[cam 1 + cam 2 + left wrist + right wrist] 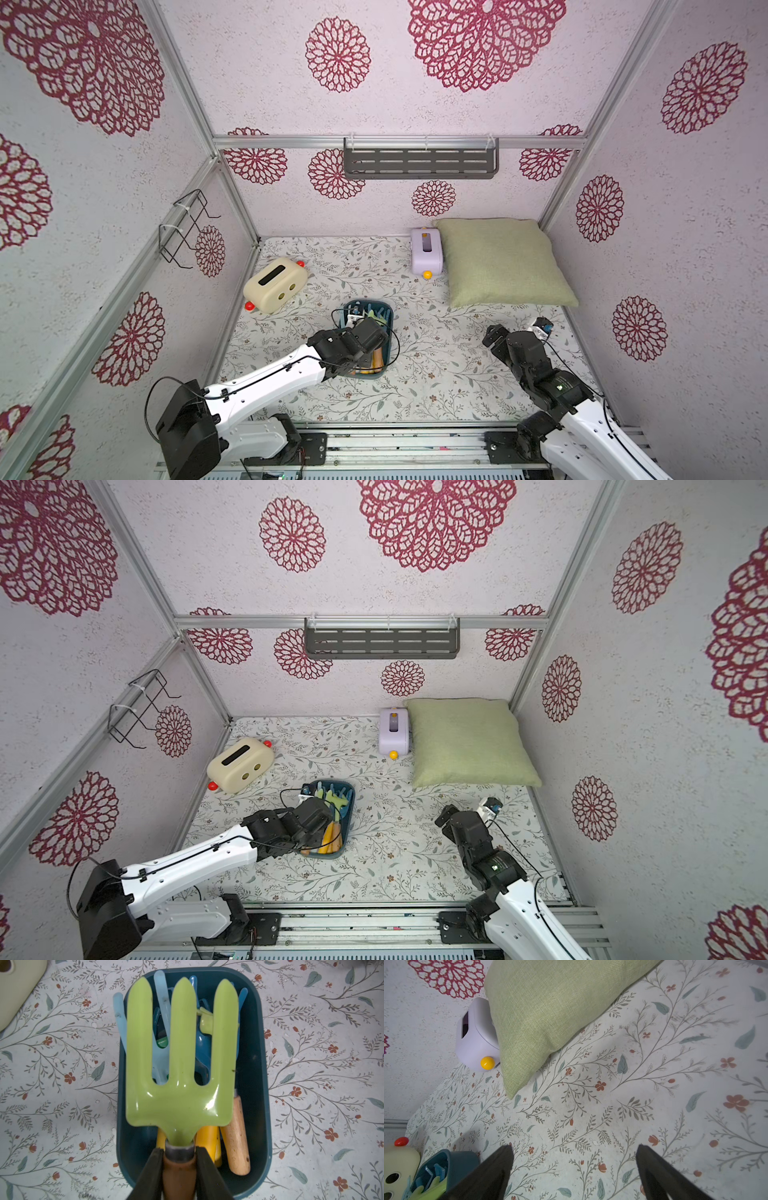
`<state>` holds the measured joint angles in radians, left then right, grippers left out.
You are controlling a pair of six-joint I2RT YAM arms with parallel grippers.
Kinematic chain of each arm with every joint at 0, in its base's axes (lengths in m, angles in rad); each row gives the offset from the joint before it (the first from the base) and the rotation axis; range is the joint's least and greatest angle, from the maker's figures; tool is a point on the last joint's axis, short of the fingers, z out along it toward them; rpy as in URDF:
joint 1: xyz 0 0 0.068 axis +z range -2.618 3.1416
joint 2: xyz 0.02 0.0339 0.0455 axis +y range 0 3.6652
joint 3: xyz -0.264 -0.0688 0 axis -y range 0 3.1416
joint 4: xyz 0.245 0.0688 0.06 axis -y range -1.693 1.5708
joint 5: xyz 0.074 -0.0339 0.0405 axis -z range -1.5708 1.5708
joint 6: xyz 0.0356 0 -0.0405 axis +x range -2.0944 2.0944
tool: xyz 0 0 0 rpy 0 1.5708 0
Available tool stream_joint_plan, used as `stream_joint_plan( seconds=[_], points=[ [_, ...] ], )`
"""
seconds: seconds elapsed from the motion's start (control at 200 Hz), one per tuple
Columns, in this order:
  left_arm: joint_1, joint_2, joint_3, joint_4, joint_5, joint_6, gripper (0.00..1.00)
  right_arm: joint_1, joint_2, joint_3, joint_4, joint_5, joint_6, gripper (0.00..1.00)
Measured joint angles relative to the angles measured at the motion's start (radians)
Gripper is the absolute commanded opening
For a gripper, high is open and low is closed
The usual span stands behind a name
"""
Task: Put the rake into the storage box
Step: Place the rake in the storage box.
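Observation:
The rake's head is already over the box, so the left gripper comes down toward the yellow handles in the box point(206, 1140) below next and releases the rake point(180, 1053).
The rake point(180, 1053) has a light green three-pronged head and a brown wooden handle. My left gripper point(179, 1150) is shut on that handle just behind the metal collar. The head is over the dark teal storage box point(254, 1064), above the tools that lie in it. I cannot tell whether it touches them. In both top views the left arm's wrist covers part of the storage box point(389, 316) point(352, 808), and green prongs point(337, 801) show beyond it. My right gripper point(574, 1147) point(493, 334) is open and empty over bare cloth, to the right.
Pale blue tools point(162, 1001), yellow handles point(207, 1140) and a light wooden handle point(239, 1136) lie in the box. A cream box point(274, 284) stands at back left. A lilac box point(426, 257) sits beside a green pillow point(503, 262) at the back right.

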<state>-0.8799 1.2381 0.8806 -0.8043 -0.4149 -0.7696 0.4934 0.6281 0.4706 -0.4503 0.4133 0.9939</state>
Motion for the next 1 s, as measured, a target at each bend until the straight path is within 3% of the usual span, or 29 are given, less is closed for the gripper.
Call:
stream_joint_plan(
  seconds=[0.205, 0.52, 0.625, 0.7, 0.845, 1.001],
  points=[
    [0.049, 0.003, -0.030, 0.053, 0.043, 0.042, 0.15, 0.000, 0.000, -0.023, 0.094, -0.095, -0.067, 0.99],
    [0.118, 0.072, -0.055, 0.170, 0.088, 0.089, 0.17, 0.000, -0.009, -0.120, 0.348, -0.426, -0.197, 0.99],
    [0.132, 0.106, -0.057, 0.205, 0.102, 0.097, 0.38, 0.000, 0.016, -0.140, 0.450, -0.550, -0.220, 0.99],
    [0.133, 0.116, -0.057, 0.222, 0.116, 0.101, 0.48, 0.000, 0.040, -0.158, 0.530, -0.637, -0.229, 0.99],
    [0.134, 0.105, -0.056, 0.234, 0.143, 0.089, 0.57, 0.020, 0.102, -0.174, 0.649, -0.760, -0.243, 0.99],
    [0.134, 0.032, -0.052, 0.229, 0.157, 0.072, 0.67, 0.083, 0.156, -0.172, 0.718, -0.803, -0.272, 0.99]
  ],
)
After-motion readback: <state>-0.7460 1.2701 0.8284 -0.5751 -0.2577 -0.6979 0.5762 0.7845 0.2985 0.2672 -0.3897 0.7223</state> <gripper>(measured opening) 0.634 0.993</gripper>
